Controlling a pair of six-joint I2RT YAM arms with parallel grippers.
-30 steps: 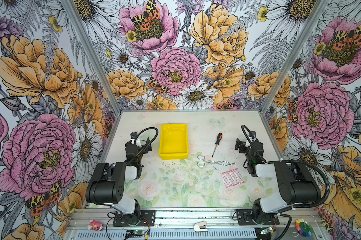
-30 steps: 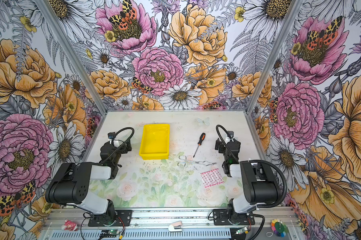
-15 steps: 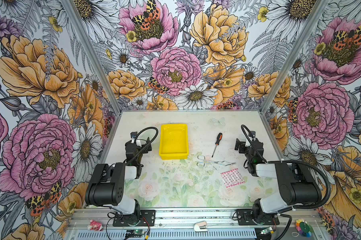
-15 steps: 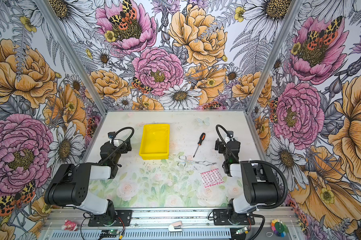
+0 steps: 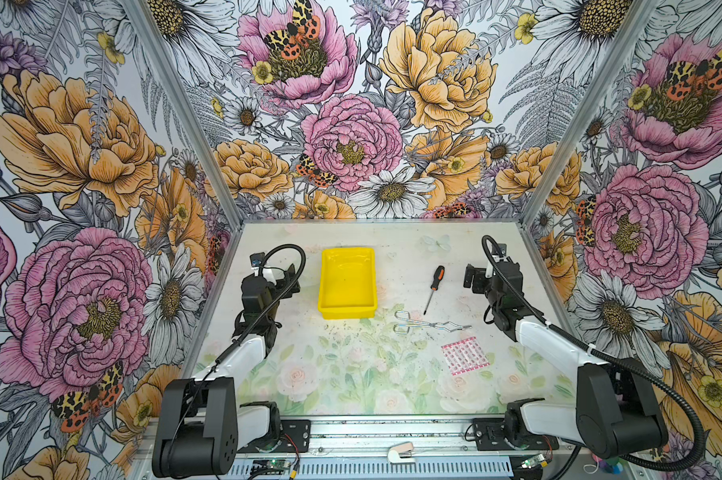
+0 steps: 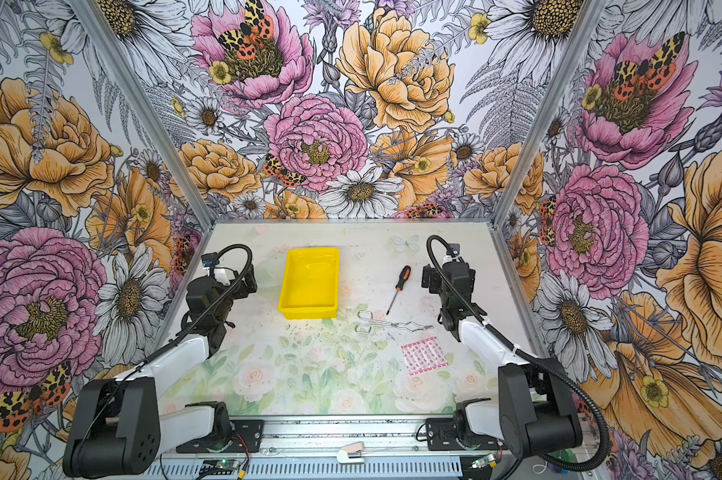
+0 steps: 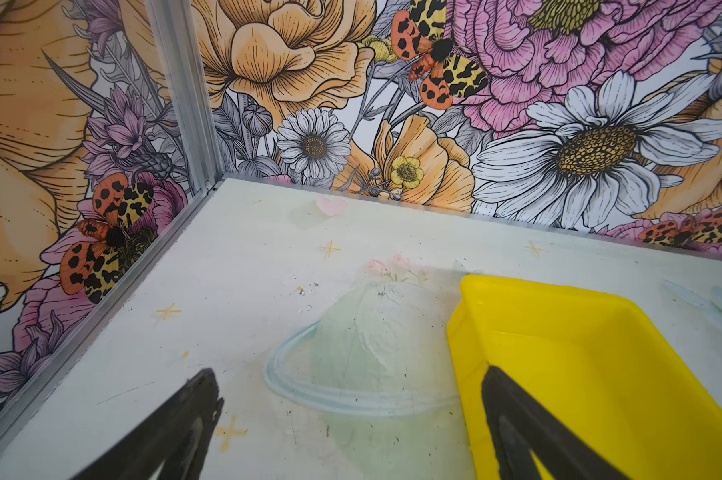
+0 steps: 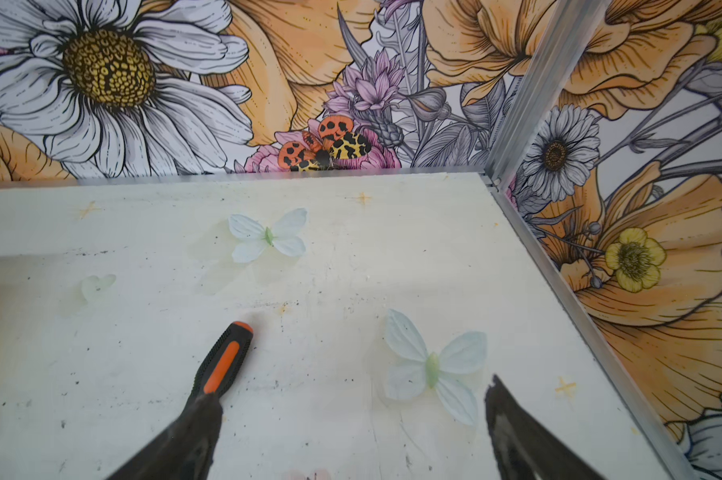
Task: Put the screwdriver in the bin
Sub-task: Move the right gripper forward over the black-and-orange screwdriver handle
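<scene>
The screwdriver is lying flat outside the open fingers, so my right gripper should next tilt down and toward the bin [image 5: 347, 286], onto the handle's stem end [image 5: 434, 284], and then close.
The screwdriver [image 5: 434, 286] [image 6: 399, 286] lies flat on the table mid-right, its black-and-orange handle toward the back wall and its thin shaft toward the front. The yellow bin [image 5: 347, 286] [image 6: 309, 284] sits empty, left of it. My right gripper [image 5: 473, 280] [image 6: 430, 282] hovers open just right of the handle, holding nothing. In the right wrist view the handle [image 8: 226, 361] shows beside one finger of the right gripper [image 8: 351, 392]. My left gripper [image 5: 288, 280] [image 6: 247, 282] [image 7: 347, 374] stands open left of the bin [image 7: 600, 374].
Silver wire tongs [image 5: 430, 326] lie in front of the screwdriver's tip. A pink patterned sheet [image 5: 465, 355] lies nearer the front right. Flowered walls enclose the table on three sides, and a metal rail [image 5: 392, 432] carries both arm bases along the front.
</scene>
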